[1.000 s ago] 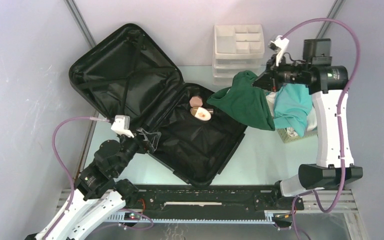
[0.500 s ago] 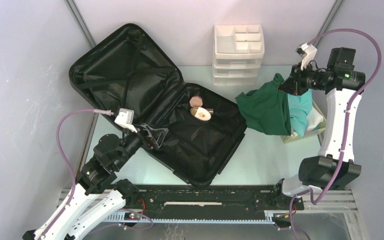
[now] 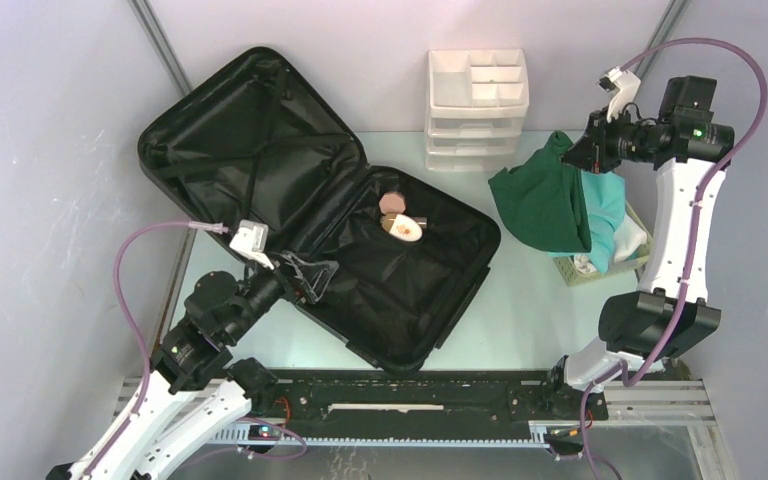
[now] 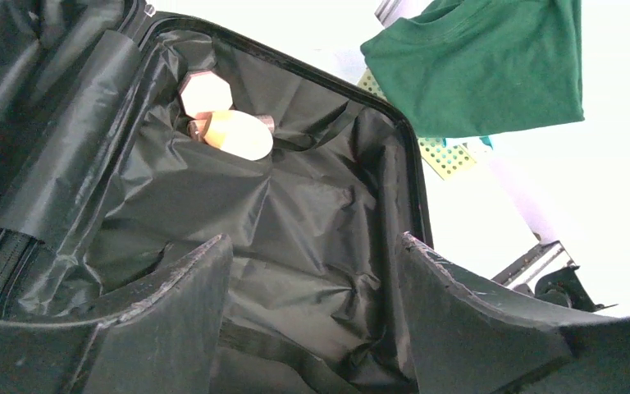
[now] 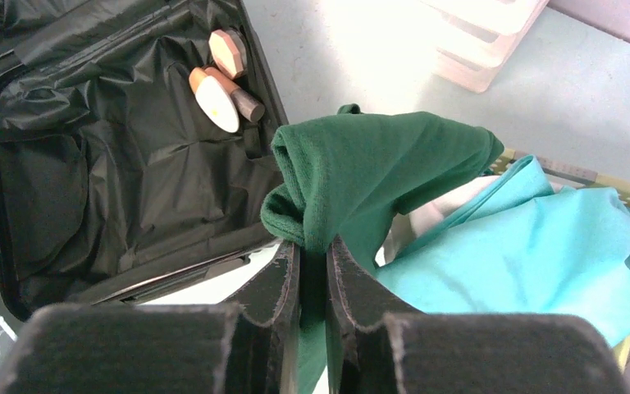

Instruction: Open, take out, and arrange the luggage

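The shirt (image 3: 545,205) hangs past the basket's edge facing the luggage, so the right gripper next needs to move toward the basket's side by the grey wall (image 3: 644,223), lower and release it.
The black luggage (image 3: 290,200) lies open on the table, lid leaning at the back left. In its lower half lie a cream oval item (image 3: 402,228) and a pink octagonal item (image 3: 393,201); both show in the left wrist view (image 4: 238,134) and the right wrist view (image 5: 213,100). My right gripper (image 3: 572,152) is shut on a dark green shirt (image 3: 545,205), held hanging above the pale yellow basket (image 3: 600,272). In the right wrist view the shirt (image 5: 361,164) is pinched between the fingers (image 5: 283,275). My left gripper (image 3: 312,275) is open and empty over the luggage's near left edge.
A teal cloth (image 3: 605,205) and white cloth fill the basket, seen also in the right wrist view (image 5: 525,246). A white three-tier drawer organizer (image 3: 477,105) stands at the back. Grey walls close in on both sides.
My right gripper has carried the green shirt to the right, from over the luggage's edge to above the basket. My left gripper has shifted slightly right over the luggage.
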You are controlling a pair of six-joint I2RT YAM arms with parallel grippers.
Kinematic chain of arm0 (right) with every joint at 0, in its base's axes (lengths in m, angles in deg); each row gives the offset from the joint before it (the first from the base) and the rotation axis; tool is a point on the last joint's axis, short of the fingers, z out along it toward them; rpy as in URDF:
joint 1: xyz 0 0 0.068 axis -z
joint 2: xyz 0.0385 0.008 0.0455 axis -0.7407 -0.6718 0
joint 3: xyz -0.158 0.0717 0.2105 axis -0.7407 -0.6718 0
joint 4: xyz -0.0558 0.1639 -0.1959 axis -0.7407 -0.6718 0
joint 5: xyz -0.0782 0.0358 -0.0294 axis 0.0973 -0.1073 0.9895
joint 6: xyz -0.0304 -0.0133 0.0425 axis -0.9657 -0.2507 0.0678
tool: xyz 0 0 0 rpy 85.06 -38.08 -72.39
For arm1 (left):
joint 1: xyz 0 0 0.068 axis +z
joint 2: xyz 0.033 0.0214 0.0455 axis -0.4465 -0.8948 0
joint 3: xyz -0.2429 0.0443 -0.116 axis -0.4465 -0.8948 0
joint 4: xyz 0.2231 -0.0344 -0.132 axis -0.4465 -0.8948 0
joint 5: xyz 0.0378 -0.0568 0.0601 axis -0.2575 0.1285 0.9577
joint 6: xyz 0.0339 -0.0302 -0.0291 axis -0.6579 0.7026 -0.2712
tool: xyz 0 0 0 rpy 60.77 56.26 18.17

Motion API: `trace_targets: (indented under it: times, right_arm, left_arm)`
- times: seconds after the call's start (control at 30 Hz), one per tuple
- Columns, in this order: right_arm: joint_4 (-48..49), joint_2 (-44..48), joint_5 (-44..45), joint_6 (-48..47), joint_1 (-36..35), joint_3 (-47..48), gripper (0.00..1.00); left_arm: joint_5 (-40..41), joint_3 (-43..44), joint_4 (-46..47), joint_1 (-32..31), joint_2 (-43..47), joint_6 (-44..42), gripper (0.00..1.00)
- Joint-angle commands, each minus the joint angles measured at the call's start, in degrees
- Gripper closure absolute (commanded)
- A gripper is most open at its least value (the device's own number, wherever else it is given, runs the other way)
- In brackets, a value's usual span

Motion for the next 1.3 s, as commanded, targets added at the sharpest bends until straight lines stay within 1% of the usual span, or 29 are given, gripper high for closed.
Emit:
trace_targets:
  times: [0.0, 0.17, 0.33, 0.53, 0.67, 0.77, 1.0, 1.03, 1.07, 1.13, 1.17, 1.23, 1.27]
  right_arm:
    - [3.07, 2.18, -1.22, 2.18, 0.6, -0.73, 1.0]
    - [4.19, 2.39, 0.72, 2.97, 2.49, -0.57, 1.0]
    - [3.23, 1.81, -0.03, 3.06, 8.14, 3.1, 1.0]
    - [3.54, -3.46, 1.81, 2.24, 13.67, 6.32, 1.0]
    - [4.7, -10.73, 5.35, 1.16, 15.6, 7.63, 1.0]
    - [6.15, -15.17, 8.18, 0.46, 16.65, 6.83, 1.0]
    - [15.34, -21.35, 22.23, -2.18, 17.09, 0.11, 1.0]
    - [15.83, -22.31, 23.12, -2.7, 16.95, -0.13, 0.97]
    - [16.38, -23.12, 24.73, -3.14, 16.83, -0.24, 0.91]
    - [16.54, -24.54, 26.45, -3.86, 16.67, 0.17, 0.65]
    - [16.09, -24.71, 26.8, -4.29, 16.59, 0.57, 0.57]
    - [15.03, -23.67, 25.95, -4.84, 16.54, 0.98, 0.34]
    - [15.29, -21.73, 25.11, -4.96, 16.54, 0.67, 0.27]
  left_arm:
    - [-1.79, -1.44, 1.73, 0.45, 1.42, 0.85, 0.23]
    - [-1.79, -1.39, 1.82, 0.45, 3.14, 2.46, 0.23]
    - [-1.38, -2.49, 1.81, 0.41, 5.26, 3.72, 0.23]
    - [-1.22, -2.75, 1.12, 0.44, 5.69, 4.38, 0.23]
    - [-0.88, -2.34, 0.3, 0.48, 5.47, 4.53, 0.23]
    - [-0.41, -2.13, -0.31, 0.41, 5.27, 4.81, 0.23]
    - [-0.15, -1.96, -0.33, 0.41, 3.62, 5.01, 0.23]
    - [-0.33, -1.79, -0.01, 0.41, 3.07, 5.05, 0.23]
    - [-0.63, -1.59, 0.41, 0.4, 2.48, 5.16, 0.23]
    - [-1.9, -0.83, 1.55, 0.41, 1.22, 5.6, 0.23]
    - [-2.6, -0.53, 2.35, 0.45, 0.62, 5.93, 0.23]
    - [-4.81, 0.45, 4.92, 0.47, -0.59, 6.97, 0.23]
    - [-6.27, 1.22, 6.51, 0.42, -1.55, 7.94, 0.23]
